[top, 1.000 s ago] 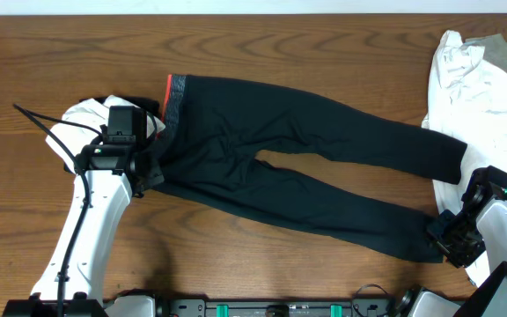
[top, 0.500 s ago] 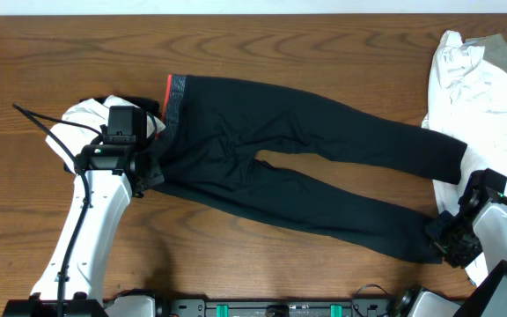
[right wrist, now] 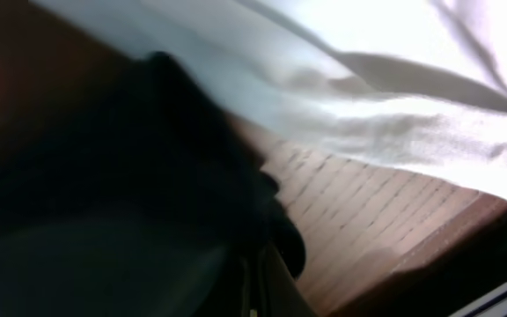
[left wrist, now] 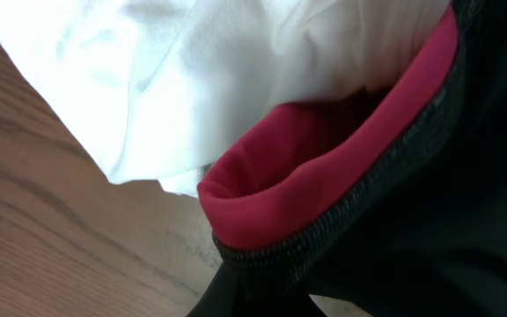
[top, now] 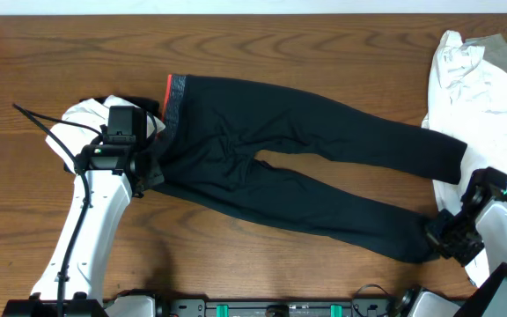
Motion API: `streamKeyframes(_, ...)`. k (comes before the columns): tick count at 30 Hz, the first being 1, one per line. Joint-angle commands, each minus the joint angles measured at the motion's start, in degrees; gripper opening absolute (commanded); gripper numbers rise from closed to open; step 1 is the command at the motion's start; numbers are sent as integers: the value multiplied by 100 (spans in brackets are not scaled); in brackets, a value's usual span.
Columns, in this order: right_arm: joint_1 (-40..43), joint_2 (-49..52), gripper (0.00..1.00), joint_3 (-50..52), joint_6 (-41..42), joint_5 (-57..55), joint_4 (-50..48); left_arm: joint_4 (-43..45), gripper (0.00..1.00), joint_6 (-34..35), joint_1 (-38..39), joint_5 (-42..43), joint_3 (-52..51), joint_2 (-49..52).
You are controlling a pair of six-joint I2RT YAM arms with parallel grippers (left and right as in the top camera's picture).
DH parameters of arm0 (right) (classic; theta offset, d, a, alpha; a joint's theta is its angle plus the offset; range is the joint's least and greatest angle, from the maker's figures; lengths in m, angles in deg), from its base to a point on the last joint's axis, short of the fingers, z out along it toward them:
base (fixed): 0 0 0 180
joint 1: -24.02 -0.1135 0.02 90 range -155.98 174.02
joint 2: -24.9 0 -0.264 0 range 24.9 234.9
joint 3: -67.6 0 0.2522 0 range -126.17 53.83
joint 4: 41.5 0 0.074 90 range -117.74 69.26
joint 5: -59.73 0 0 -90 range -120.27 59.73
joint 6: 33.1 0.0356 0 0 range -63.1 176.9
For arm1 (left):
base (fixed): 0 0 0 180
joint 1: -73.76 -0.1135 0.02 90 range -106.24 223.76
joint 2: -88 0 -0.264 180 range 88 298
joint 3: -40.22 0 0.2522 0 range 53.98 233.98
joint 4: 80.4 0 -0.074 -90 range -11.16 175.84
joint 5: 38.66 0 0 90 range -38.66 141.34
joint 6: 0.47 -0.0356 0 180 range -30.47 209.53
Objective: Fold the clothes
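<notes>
The far leg's hem (top: 452,162) is farther outward than my gripper, so I should next move the near leg's hem outward with my right gripper and let it go over the far leg's hem.
The black long trousers (top: 306,167) lie spread across the table, with the grey waistband edged red (top: 174,97) at the left and the legs running right. My left gripper (top: 152,172) is at the waistband's near corner and is shut on the fabric. The left wrist view shows the red edge (left wrist: 324,176) and black cloth pinched at the bottom. My right gripper (top: 434,239) is shut on the hem of the near leg. In the right wrist view, black cloth (right wrist: 104,194) fills the jaws.
A white garment (top: 82,119) lies under the left arm beside the waistband, and it also shows in the left wrist view (left wrist: 192,70). A heap of white and pale grey clothes (top: 478,88) lies at the right edge, and it also shows in the right wrist view (right wrist: 394,106). Bare wood lies at the back.
My right gripper has stayed in place and closed on the near leg's hem. The left arm and waistband have not moved.
</notes>
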Motion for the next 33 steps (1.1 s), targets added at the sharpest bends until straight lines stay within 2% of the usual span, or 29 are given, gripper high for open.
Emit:
streamKeyframes(1, 55, -282, 1, -516, -275, 472, 219, -157, 6, 24, -42, -17, 413, -46)
streamKeyframes(7, 59, -619, 1, -1217, -457, 575, 796, -817, 6, -66, -42, 13, 1163, -70)
streamKeyframes(12, 68, -682, 1, -1491, -479, 579, 837, -1001, 6, -278, -42, 9, 1657, -111)
streamKeyframes(27, 339, -369, 1, -1591, -424, 1596, -975, 133, 6, -798, -39, 15, 1856, -96)
streamKeyframes(33, 339, 210, 1, -1591, -214, 2063, -1622, 597, 6, -1054, -22, 509, 1856, 125)
